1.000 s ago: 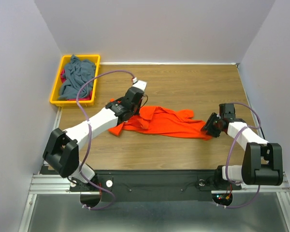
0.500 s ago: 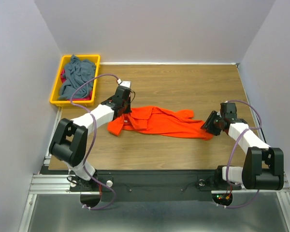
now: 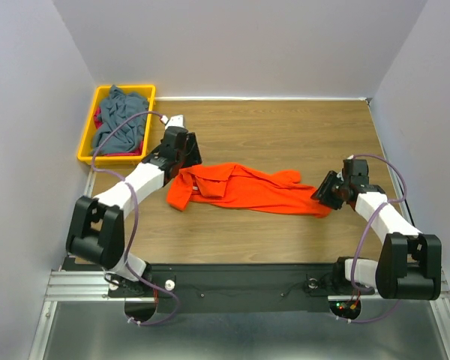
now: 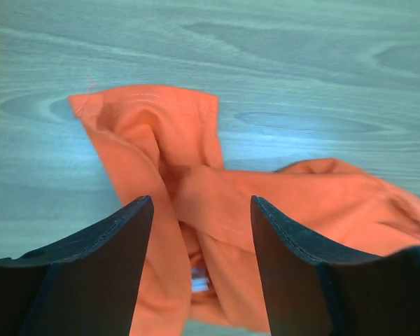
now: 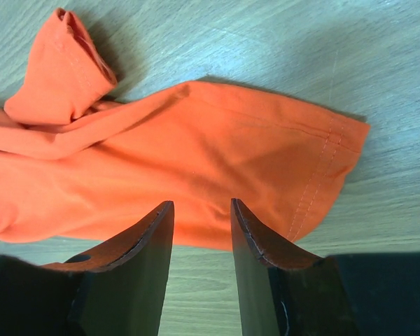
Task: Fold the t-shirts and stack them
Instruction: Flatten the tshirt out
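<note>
My left gripper lowers its open fingers astride the t-shirt's folded edge below it, by the white neck label, and closes next, as that edge lies uppermost.
A bright orange t-shirt (image 3: pixel 244 187) lies crumpled in a long strip across the middle of the wooden table. My left gripper (image 3: pixel 186 160) stands open over the shirt's left end. In the left wrist view the orange t-shirt (image 4: pixel 280 203) and its white neck label (image 4: pixel 198 281) show between the spread jaws of that gripper (image 4: pixel 201 210), which hold nothing. My right gripper (image 3: pixel 324 196) is open at the right end. In the right wrist view its tips (image 5: pixel 201 206) hover at the stitched hem of the orange t-shirt (image 5: pixel 196 150). A grey-blue t-shirt (image 3: pixel 120 120) lies over red cloth (image 3: pixel 98 117).
A yellow bin (image 3: pixel 85 147) at the back left corner of the table holds the grey-blue and red cloth. Grey walls close in the table on the left, back and right. The arm bases stand on a black rail (image 3: pixel 240 277) at the near edge.
My left gripper has opened and let go of the orange shirt's left end, and the arm has swung left towards the bin. The right gripper has barely moved.
</note>
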You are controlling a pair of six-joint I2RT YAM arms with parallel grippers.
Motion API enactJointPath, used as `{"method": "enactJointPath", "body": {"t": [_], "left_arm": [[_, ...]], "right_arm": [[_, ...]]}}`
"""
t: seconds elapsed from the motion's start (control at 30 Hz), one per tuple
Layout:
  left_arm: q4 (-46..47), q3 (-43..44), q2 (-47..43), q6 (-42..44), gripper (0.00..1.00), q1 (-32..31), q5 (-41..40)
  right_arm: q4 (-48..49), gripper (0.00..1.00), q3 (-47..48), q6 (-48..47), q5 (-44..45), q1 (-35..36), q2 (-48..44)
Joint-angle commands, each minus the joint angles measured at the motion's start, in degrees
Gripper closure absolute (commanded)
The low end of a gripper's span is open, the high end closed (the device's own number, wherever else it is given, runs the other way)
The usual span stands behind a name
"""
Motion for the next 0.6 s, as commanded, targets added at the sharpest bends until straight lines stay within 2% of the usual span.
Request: {"method": "enactJointPath", "body": {"t": [0.0,0.4,0.57], "left_arm": [[0.50,-1.99,-7.42,-4.49,0.31,-0.09,0.14],[-1.61,2.76,2.58,-5.11,0.31,0.00,-1.00],[-1.08,3.63,4.87,-5.20,0.35,0.97,-1.53]], "right_arm": [[0.88,0.56,2.42,-0.32,-1.33,-0.16,-1.07],[0.97,0.56,1.99,-0.32,-1.59,-0.25,-1.68],[0.97,0.55,1.63,-0.32,-1.77,-0.25,-1.68]]}}
